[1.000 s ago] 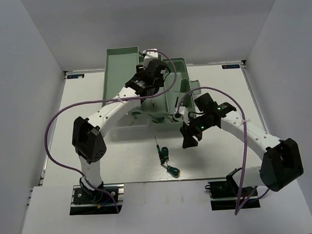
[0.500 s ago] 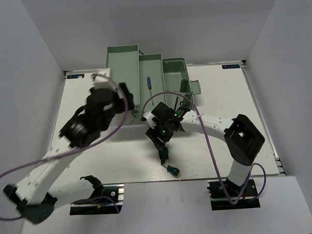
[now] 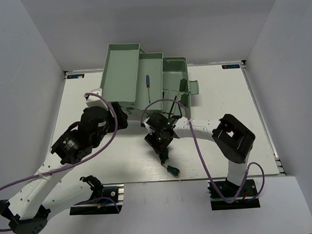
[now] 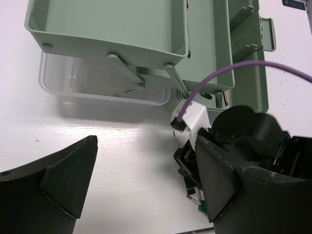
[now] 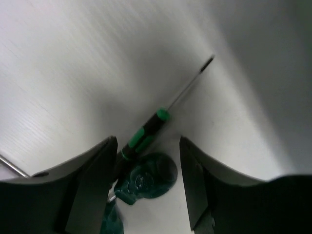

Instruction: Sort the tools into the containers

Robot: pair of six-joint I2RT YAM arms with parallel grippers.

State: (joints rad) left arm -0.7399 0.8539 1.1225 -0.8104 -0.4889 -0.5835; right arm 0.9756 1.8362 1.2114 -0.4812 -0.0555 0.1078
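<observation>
Next, my right gripper stays low and closes its fingers on the thin screwdriver's green-and-black handle (image 5: 141,140), because that handle already lies between its open fingers.
The mint-green toolbox (image 3: 121,66) stands open at the back, its trays stepped out. A blue-handled screwdriver (image 3: 149,81) lies in the middle tray. My right gripper (image 3: 161,147) is open and low over tools on the table. In the right wrist view its jaws (image 5: 148,141) straddle a thin green-and-black screwdriver (image 5: 146,135) and a stubby dark-green one (image 5: 148,180). Another stubby tool (image 3: 174,171) lies nearer the front edge. My left gripper (image 3: 119,117) is open and empty, in front of the toolbox's left side (image 4: 146,141).
The toolbox's translucent lid (image 4: 97,83) lies flat under the raised left tray (image 4: 107,44). The right arm's purple cable (image 4: 253,68) arcs over the toolbox base. The table's front edge (image 3: 164,181) is close in front of the tools.
My left arm has pulled back from the toolbox toward the near left. My right gripper has swung in from the right and come down over the tools on the table.
</observation>
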